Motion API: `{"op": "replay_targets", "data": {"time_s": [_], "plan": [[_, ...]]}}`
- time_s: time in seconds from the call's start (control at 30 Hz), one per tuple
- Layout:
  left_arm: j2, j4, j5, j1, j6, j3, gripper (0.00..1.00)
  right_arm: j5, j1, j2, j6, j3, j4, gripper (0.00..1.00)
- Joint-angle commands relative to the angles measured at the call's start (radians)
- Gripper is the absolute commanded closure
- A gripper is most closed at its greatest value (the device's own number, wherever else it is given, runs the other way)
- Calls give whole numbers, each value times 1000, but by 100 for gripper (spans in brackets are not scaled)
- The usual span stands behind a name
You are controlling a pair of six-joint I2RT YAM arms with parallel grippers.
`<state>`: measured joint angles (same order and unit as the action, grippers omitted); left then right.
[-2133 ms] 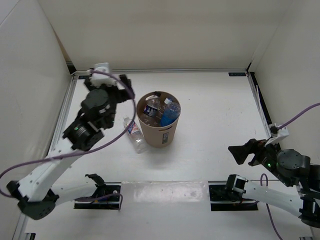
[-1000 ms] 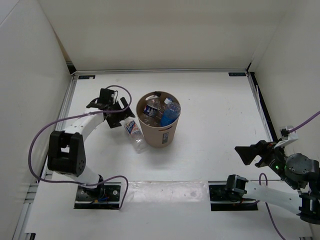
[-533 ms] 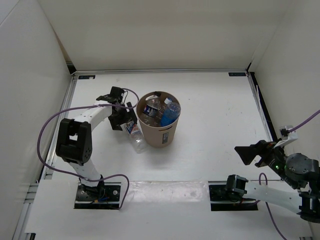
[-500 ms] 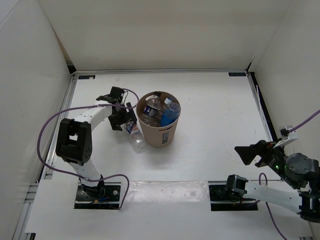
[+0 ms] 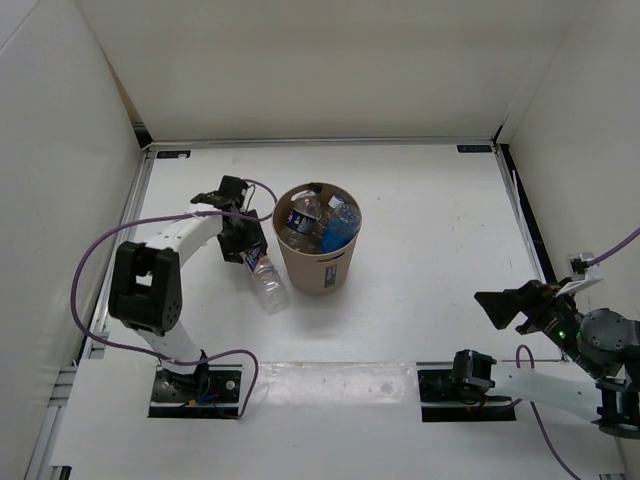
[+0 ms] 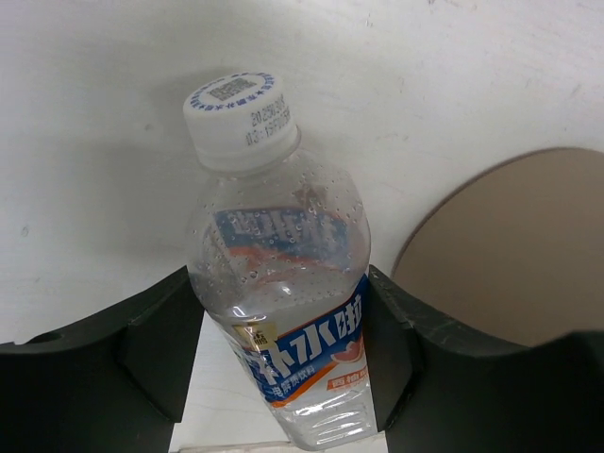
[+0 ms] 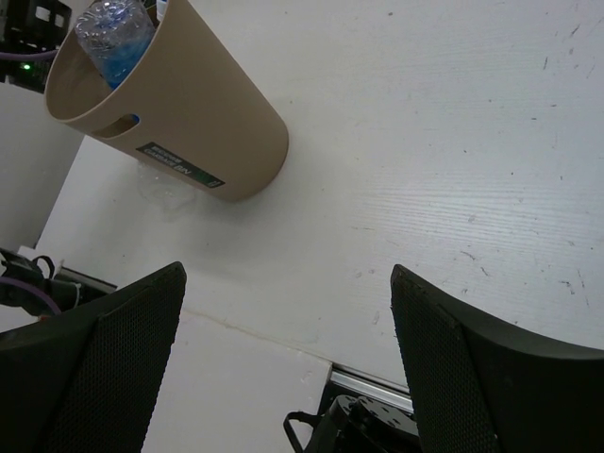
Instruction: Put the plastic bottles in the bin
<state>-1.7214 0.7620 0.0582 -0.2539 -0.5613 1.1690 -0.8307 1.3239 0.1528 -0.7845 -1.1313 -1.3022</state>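
Note:
The bin's opening (image 5: 317, 221) is above my left gripper and to its right in the top view, so I will lift the bottle over the bin's rim and let go of it.
One clear plastic bottle (image 5: 267, 284) with a white cap and a blue-orange label lies on the table just left of the bin (image 5: 318, 272). My left gripper (image 5: 243, 247) is shut on this bottle (image 6: 283, 283); both black fingers press its sides below the shoulder, the cap pointing away. The tan bin (image 6: 510, 245) stands upright beside it and holds several bottles (image 5: 320, 222), one with a blue label (image 7: 113, 28). My right gripper (image 5: 497, 305) hovers open and empty near the table's front right, far from the bin (image 7: 189, 113).
White walls enclose the table on three sides. The left arm's purple cable (image 5: 95, 260) loops out over the left edge. Black base plates (image 5: 455, 385) sit along the near edge.
My left gripper came down next to the bin and its fingers closed onto the lying bottle, which shifted slightly to the left. The right arm barely moved.

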Motion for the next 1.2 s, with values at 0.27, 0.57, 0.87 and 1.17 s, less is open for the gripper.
{"op": "replay_targets", "data": {"time_s": [0.27, 0.57, 0.87, 1.17], "plan": [[503, 154, -285, -18, 12, 52, 64, -64, 44, -39, -67, -27, -40, 10], [750, 93, -339, -18, 112, 244, 64, -32, -8, 5, -21, -18, -5, 10], [758, -193, -239, -206, 187, 285, 64, -21, -40, 47, -4, -21, 6, 10], [554, -205, -304, -424, 360, 402, 63, -31, -46, 73, -10, -22, -3, 10]]}}
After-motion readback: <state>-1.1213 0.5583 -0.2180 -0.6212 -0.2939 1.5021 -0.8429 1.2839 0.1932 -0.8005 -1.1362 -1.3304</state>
